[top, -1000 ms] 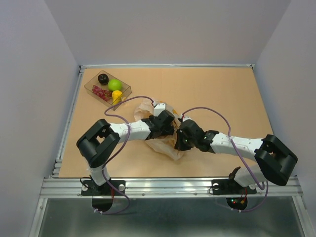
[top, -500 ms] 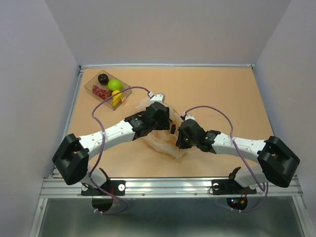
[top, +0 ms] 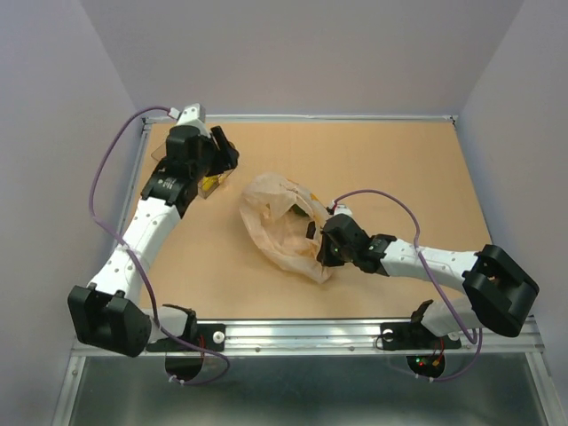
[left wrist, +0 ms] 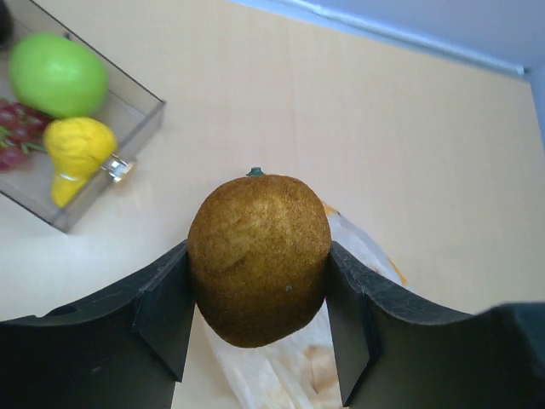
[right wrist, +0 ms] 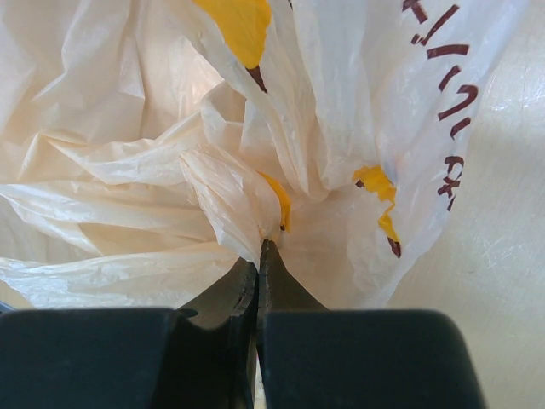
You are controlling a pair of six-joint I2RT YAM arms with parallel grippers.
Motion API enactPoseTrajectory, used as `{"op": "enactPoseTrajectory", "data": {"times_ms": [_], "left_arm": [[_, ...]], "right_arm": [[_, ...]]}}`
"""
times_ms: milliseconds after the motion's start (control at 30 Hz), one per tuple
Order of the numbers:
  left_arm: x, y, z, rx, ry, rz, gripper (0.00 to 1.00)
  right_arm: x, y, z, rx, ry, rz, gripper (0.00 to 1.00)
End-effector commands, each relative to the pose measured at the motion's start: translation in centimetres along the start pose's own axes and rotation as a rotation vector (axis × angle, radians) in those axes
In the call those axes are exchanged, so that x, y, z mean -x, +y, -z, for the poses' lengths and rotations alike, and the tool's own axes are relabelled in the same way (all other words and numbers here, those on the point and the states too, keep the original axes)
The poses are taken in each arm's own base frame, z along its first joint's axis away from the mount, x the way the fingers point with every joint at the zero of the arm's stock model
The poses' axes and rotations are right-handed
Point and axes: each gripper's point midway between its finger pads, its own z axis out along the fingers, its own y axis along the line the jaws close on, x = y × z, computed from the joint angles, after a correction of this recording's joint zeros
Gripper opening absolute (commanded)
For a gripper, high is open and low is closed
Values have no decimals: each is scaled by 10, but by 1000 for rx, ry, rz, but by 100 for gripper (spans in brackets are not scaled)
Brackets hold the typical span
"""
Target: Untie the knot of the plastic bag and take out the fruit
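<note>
I will next move my left gripper left in the top view, then down, because the tray [left wrist: 140, 128] space beside the green fruit is below it on that side.
My left gripper [left wrist: 258, 290] is shut on a brown-green oval fruit [left wrist: 255, 230] and holds it in the air beside the clear tray [left wrist: 140, 128]. From above, this gripper [top: 218, 153] is at the back left, over the tray. The cream plastic bag [top: 280, 222] with orange print lies crumpled mid-table, its mouth open. My right gripper [right wrist: 260, 251] is shut on a fold of the bag [right wrist: 153, 128], and from above it [top: 324, 247] sits at the bag's right edge. I cannot make out a knot.
The tray holds a bright green round fruit [left wrist: 58, 75], a yellow fruit [left wrist: 78, 149] and red berry pieces [left wrist: 13, 141]. The left arm hides most of the tray from above. Walls close the table at the left, back and right.
My left arm has swung from the bag to the back left, over the tray, carrying the oval fruit. My right gripper has stayed pinched on the bag.
</note>
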Motion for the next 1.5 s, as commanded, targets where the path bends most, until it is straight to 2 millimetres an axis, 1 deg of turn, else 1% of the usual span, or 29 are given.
{"op": "enactPoseTrajectory", "data": {"times_ms": [0,67,133,167,233,267,333,367,400,467,500,533,600,733,800,933,1033,1067,1133,1167,1200,1233,1267,1300,1333,1367,1400,1433,1467], "left_arm": [[21,29,-21,-9,28,53,25],[29,43,-30,36,23,70,27],[29,68,-50,126,23,92,28],[37,94,-62,217,-2,118,29],[46,120,-74,298,-33,148,31],[51,143,-85,362,-46,167,34],[59,166,-97,442,-78,177,36],[74,167,-103,449,-106,175,39],[65,196,-116,514,-79,193,41],[83,207,-125,531,-109,201,52],[74,222,-136,557,-86,209,55],[85,223,-139,557,-109,209,64],[78,233,-152,568,-89,208,74],[78,237,-161,563,-76,198,93],[78,234,-163,548,-67,195,99],[68,224,-154,510,-43,214,99],[36,213,-134,483,13,257,99],[51,200,-128,449,-23,256,98],[32,171,-109,395,-12,236,97],[24,163,-92,377,-12,221,94],[0,150,-97,358,40,195,93],[1,115,-84,285,22,155,93],[-7,101,-77,257,30,132,92],[-32,92,-70,239,72,110,91],[-28,72,-54,189,44,90,91],[-55,48,-46,135,90,58,90],[-59,18,-29,62,75,40,89],[-61,19,-22,59,69,54,89],[-85,-1,-13,7,108,32,88]], "right_arm": [[12,8,5,25,-46,13,1],[13,9,6,27,-49,16,1],[12,10,7,36,-45,27,1],[12,10,6,34,-40,37,1],[10,10,5,40,-28,45,1],[11,13,6,46,-29,53,1],[10,15,5,57,-18,60,1],[11,16,5,58,-19,63,1],[12,17,5,62,-20,72,1],[15,18,6,64,-27,77,1],[15,18,6,65,-26,81,1],[15,18,5,64,-25,87,2],[16,21,6,72,-23,94,3],[17,24,6,82,-19,108,6],[19,23,6,75,-25,108,8],[22,23,7,71,-35,107,8],[22,22,6,68,-36,102,8],[22,23,6,68,-38,99,8],[22,21,6,60,-40,91,8],[20,20,6,56,-35,89,8],[20,19,6,54,-35,84,8],[20,18,6,48,-42,81,7],[20,18,6,47,-42,78,7],[20,16,6,41,-45,72,7],[19,15,6,37,-42,71,7],[19,15,6,35,-45,70,7],[19,14,6,35,-46,69,7],[20,14,7,36,-48,69,9],[23,15,10,40,-61,70,18]]}}
